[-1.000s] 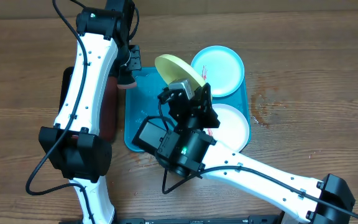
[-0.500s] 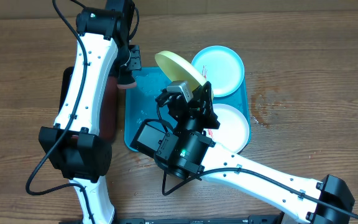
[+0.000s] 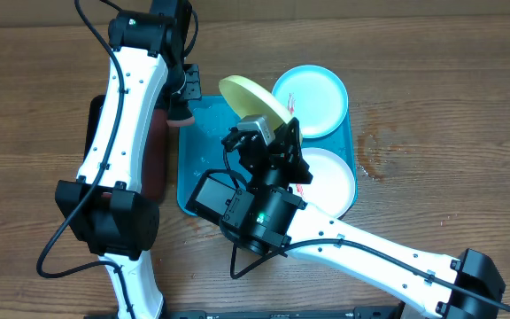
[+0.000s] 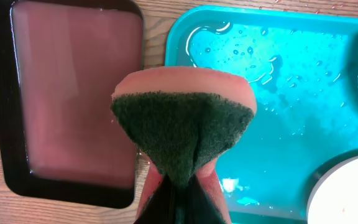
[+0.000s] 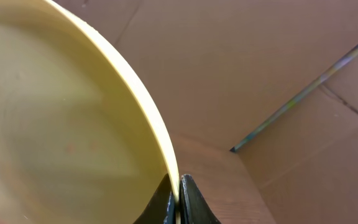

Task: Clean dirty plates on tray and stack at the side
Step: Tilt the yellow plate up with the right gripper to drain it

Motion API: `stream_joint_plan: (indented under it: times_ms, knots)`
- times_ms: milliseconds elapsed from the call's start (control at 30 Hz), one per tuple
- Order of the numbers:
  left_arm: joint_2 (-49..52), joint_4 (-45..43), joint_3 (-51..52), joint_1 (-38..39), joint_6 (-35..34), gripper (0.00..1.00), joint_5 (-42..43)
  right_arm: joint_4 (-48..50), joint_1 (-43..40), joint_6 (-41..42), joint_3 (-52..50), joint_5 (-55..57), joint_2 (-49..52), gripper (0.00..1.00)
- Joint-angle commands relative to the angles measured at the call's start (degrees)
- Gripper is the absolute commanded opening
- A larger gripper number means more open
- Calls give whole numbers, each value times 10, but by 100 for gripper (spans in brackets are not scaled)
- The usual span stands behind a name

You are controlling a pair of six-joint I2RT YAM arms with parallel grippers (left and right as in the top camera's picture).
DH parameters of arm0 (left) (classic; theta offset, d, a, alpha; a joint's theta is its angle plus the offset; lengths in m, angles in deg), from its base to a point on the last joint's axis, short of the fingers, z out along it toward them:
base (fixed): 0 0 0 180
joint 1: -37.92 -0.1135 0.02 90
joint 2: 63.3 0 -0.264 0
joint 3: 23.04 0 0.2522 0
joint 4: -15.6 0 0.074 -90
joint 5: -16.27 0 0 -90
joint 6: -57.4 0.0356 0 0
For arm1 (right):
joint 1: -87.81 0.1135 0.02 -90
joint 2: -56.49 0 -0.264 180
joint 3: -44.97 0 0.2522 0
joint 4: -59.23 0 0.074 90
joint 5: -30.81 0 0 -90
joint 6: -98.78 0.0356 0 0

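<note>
The right gripper needs to swing past the tray next, to the table by the wet patch [image 3: 413,144], which is bare. It then needs to turn its plate flat, lower it and let go of the plate's rim.
My right gripper [image 3: 277,126] is shut on the rim of the yellow-green plate [image 3: 251,96] and holds it tilted on edge above the turquoise tray [image 3: 204,151]; the wrist view shows the rim pinched between the jaws [image 5: 178,193] and the plate's face [image 5: 61,124]. My left gripper [image 3: 182,105] is shut on a pink sponge with a green scouring face [image 4: 184,121], held over the tray's left edge [image 4: 179,43]. The light blue plate [image 3: 312,99] lies at the tray's far right corner. The white plate [image 3: 330,177] lies on the tray's right, with red smears near its left edge.
A black tray with dark red inside [image 4: 73,93] lies left of the turquoise tray, mostly under my left arm in the overhead view [image 3: 153,164]. The turquoise tray's floor is wet with droplets [image 4: 260,56]. A wet patch marks the wooden table [image 3: 374,151] right of the tray.
The yellow-green plate sits the same in my right gripper. The left arm and sponge have not moved.
</note>
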Motion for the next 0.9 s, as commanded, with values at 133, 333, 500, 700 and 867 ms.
stream_joint_plan:
  times_ms: [133, 333, 500, 700, 867]
  knots:
    - [-4, -1, 0, -3, 11, 4, 7, 3, -34, 9, 5, -225, -6, 4]
    - [-4, -2, 0, -3, 10, 4, 8, 7, -111, 9, -3, -501, 3, 4]
    - [-4, -1, 0, -3, 10, 4, 14, 19, -175, 2, -3, -635, 10, 4]
    - [-4, -1, 0, -3, 10, 4, 26, 31, -251, -28, -3, -779, 10, 4]
    - [-4, -3, 0, -2, 10, 4, 26, 31, -345, -42, -3, -905, 10, 4]
